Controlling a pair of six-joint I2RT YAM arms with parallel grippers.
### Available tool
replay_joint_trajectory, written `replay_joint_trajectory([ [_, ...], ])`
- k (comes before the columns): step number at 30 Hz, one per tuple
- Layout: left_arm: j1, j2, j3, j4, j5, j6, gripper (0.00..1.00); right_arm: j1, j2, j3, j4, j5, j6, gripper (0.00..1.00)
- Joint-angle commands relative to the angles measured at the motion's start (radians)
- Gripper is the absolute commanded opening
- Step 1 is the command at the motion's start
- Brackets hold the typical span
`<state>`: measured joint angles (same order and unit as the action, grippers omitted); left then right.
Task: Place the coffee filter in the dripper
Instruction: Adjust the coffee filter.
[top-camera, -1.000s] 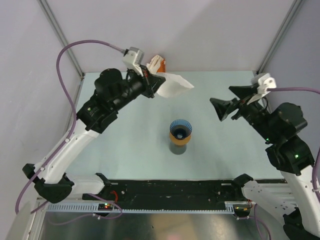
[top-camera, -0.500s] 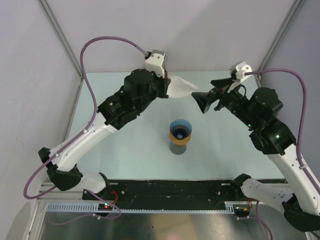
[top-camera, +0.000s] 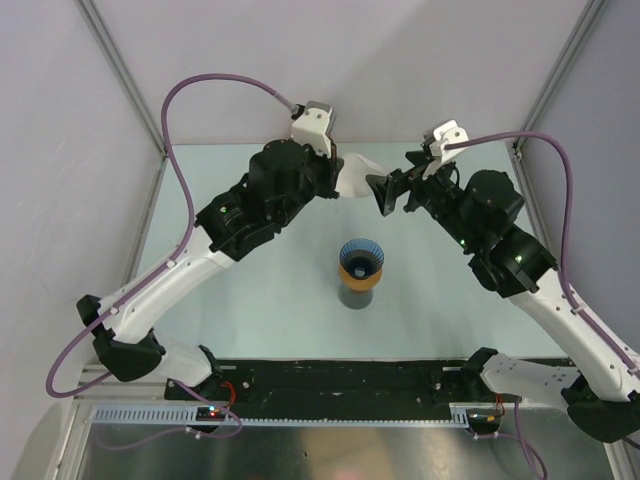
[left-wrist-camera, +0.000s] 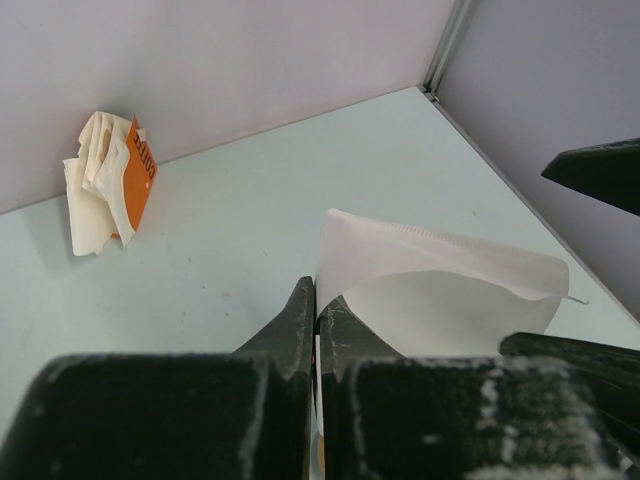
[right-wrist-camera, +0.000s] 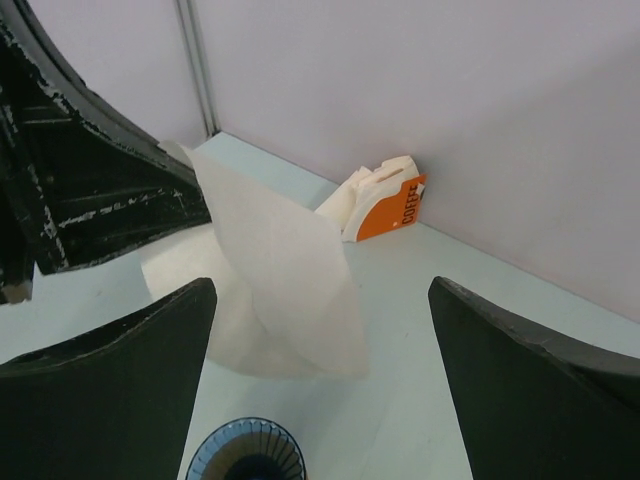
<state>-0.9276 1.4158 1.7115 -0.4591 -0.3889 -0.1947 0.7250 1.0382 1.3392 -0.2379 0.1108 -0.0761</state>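
The filter's loose end (right-wrist-camera: 343, 310) still hangs just ahead of my spread fingers, so next my right gripper should bring them toward the left gripper, around that loose end, and close.
My left gripper (top-camera: 338, 182) (left-wrist-camera: 316, 300) is shut on one edge of the white paper coffee filter (top-camera: 356, 177) (left-wrist-camera: 440, 290) and holds it in the air above the back of the table. The filter's pouch is partly spread open. My right gripper (top-camera: 384, 194) (right-wrist-camera: 320, 287) is open, its fingers wide apart. The free end of the filter (right-wrist-camera: 285, 275) hangs just ahead of them, touching neither finger. The blue ribbed dripper (top-camera: 360, 256) (right-wrist-camera: 245, 456) stands with nothing in it at the table's middle, below and nearer than both grippers.
The dripper sits on an orange ring (top-camera: 359, 279) over a dark grey cup (top-camera: 354, 297). A pack of white filters in an orange sleeve (left-wrist-camera: 110, 180) (right-wrist-camera: 385, 200) leans against the back wall. Metal frame posts (top-camera: 120, 70) stand at the back corners.
The left arm swung right with the filter, then held still. The right arm moved left and back until its open fingers came up to the filter's free end.
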Motion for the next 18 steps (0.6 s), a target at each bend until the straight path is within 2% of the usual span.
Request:
replay_joint_trajectory([
  [1, -0.009, -0.021, 0.035, 0.028, 0.001, -0.023, 0.00, 0.022, 0.022, 0.002, 0.107, 0.086, 0.000, 0.92],
  [5, -0.008, -0.025, 0.030, 0.031, 0.003, -0.037, 0.00, 0.028, 0.040, 0.003, 0.107, 0.129, 0.028, 0.84],
  [9, -0.008, -0.027, 0.028, 0.037, 0.004, -0.048, 0.00, 0.030, 0.052, 0.002, 0.100, 0.170, 0.077, 0.82],
  [18, -0.009, -0.037, 0.012, 0.047, 0.025, -0.071, 0.00, 0.029, 0.066, -0.007, 0.068, 0.161, 0.213, 0.83],
])
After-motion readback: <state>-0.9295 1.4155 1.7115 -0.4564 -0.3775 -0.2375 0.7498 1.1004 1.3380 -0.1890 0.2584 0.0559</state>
